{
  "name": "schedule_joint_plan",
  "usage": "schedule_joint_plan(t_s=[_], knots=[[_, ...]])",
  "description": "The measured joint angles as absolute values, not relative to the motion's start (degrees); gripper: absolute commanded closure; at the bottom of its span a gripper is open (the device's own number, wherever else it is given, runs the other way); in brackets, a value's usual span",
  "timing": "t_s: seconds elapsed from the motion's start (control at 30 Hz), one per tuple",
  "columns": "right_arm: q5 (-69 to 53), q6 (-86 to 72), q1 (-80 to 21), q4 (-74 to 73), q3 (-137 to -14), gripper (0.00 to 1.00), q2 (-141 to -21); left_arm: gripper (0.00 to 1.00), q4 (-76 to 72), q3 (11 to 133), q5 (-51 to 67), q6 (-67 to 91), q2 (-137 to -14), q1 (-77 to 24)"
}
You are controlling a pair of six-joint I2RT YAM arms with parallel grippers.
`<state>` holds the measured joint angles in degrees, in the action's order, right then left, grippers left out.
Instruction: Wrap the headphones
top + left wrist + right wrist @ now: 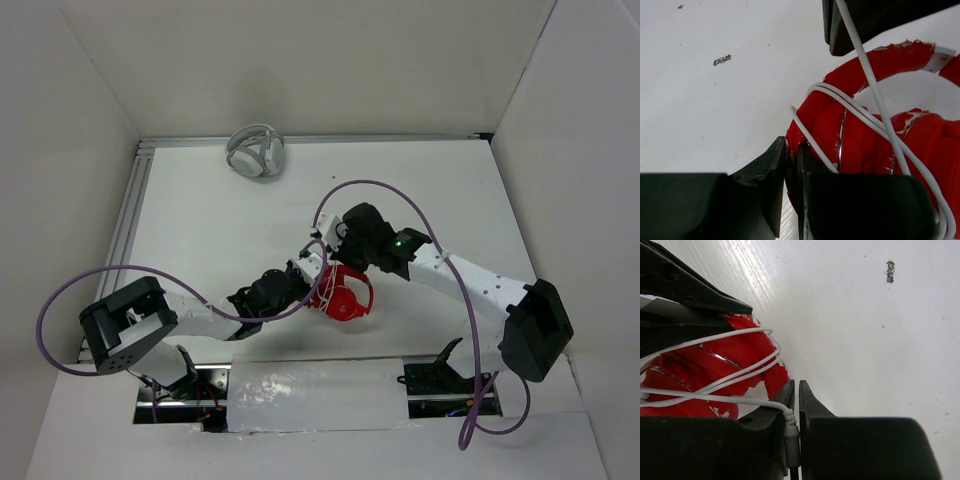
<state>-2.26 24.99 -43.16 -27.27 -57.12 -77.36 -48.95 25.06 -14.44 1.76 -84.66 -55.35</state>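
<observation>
The cable already loops round the headband and cups, so my left gripper will next stay on the red edge (313, 287) (794, 154) and open its fingers there.
The red headphones (347, 297) lie in the middle of the table, with their white cable (875, 90) looped several times round the folded cups and headband (880, 62). My left gripper (791, 147) is shut on a red edge of the headphones (865, 145) from the left. My right gripper (796, 385) comes from the far side, its jaws nearly together with the cable's white plug (791, 432) between them. The cable runs from the plug across the red cups (735, 352). In the top view both grippers (318, 262) meet at the headphones' far left side.
White-grey headphones (256, 151) lie at the back edge of the table. An aluminium rail (128, 215) runs along the left and back sides, and white walls close in the table. The arm bases (440, 375) stand at the near edge.
</observation>
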Motion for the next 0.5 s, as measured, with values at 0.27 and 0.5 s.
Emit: schedule_joint_plan(t_s=[0.27,0.5], knots=[[-8.73,26.11,-41.41,-28.29,-58.5,0.88,-77.36,1.0,-48.03,25.08,-12.75,1.26,-84.9,-55.33],[-13.02,25.5,-37.39,-26.65,-57.23,0.89,-79.77,1.0,-46.72,25.91,-11.11,1.32,-85.27,-55.33]])
